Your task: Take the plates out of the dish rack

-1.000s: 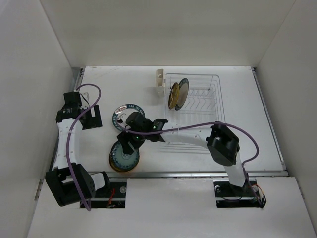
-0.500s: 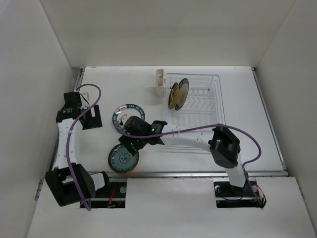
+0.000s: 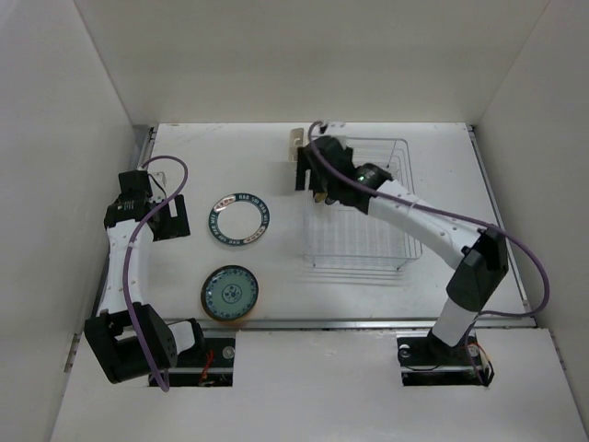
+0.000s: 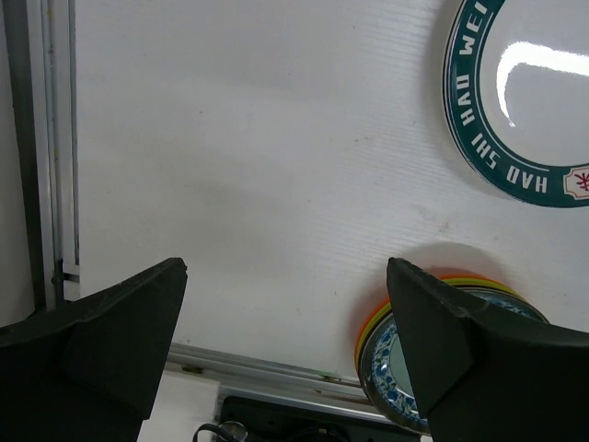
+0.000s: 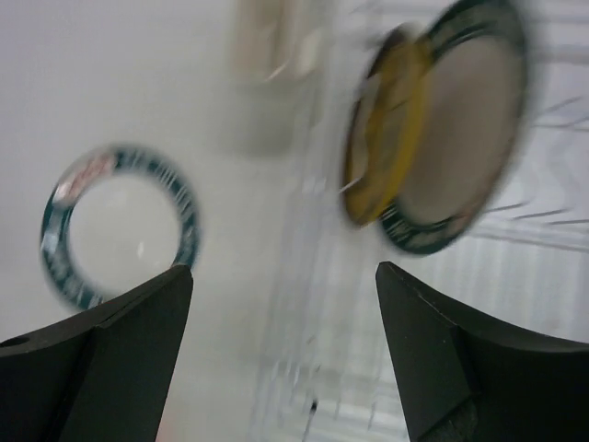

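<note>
The right gripper swings to the right in the top view next, turns and lowers onto the white plate's rim [image 5: 521, 103], since bare rack beside it leaves room.
The dish rack [image 3: 368, 235] stands at the back right. In the right wrist view it holds two upright plates, an amber-yellow one [image 5: 385, 138] and a white one with a dark teal rim [image 5: 465, 124]. My right gripper [image 3: 311, 180] hovers open and empty over the rack's back-left corner, short of those plates [image 5: 285, 354]. On the table lie a teal-rimmed plate [image 3: 237, 220] and a stack topped by a blue-patterned plate [image 3: 231, 294]. Off to the left, my left gripper [image 3: 170, 224] is open and empty [image 4: 285, 354]; its view shows the stack [image 4: 391, 341] and the teal-rimmed plate [image 4: 529, 101].
A cream utensil cup [image 3: 295, 147] hangs on the rack's back-left corner, close beside my right gripper. A metal rail [image 3: 368, 323] runs along the table's near edge. White walls close in the table on three sides.
My right arm has left the plate stack at the near left and swung to the rack's back-left corner, jaws opening wider. The blue-patterned plate stays on the stack. The left arm is still.
</note>
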You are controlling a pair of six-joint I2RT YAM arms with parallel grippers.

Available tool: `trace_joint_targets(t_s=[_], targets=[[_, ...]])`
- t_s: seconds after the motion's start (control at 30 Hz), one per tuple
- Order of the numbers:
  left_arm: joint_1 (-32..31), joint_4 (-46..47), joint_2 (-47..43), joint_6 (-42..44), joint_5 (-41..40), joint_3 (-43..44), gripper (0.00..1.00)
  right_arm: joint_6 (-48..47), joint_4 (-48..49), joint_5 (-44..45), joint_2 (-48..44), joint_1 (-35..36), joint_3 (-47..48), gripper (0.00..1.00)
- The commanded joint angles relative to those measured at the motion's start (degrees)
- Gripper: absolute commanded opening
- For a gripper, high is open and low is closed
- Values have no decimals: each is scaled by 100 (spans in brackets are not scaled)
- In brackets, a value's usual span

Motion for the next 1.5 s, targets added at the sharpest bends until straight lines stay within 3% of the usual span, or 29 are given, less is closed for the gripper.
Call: trace_joint_targets(t_s=[0.0,0.13,0.37,0.6,0.63,0.87,1.0,1.13,1.47], targets=[[19,38,-151,44,53,-82,89,789,-293,1175,-334,-668,371,86],[19,38,-99,44,53,-82,89,912,-441,1791,-56,-1136,660,83],[19,38,-46,44,53,-82,89,974,-513,1450,692,-1813,837,74],[19,38,-46,44,53,-82,89,1088,-407,1185,1106,-1989,714,45],[19,38,-46,44,53,-82,89,1088,-329,1185,1106,-1989,627,36],[19,38,-46,44,53,-82,89,886,-107,1133,807,-1989,450,0],[19,38,-46,44,53,-82,89,754,-424,1974,527,-1823,670,0],[19,38,-46,44,53,-82,89,754,-968,3369,53,-1595,994,0],[19,38,-46,44,53,-82,89,78,-663,4754,-757,-567,1233,0]])
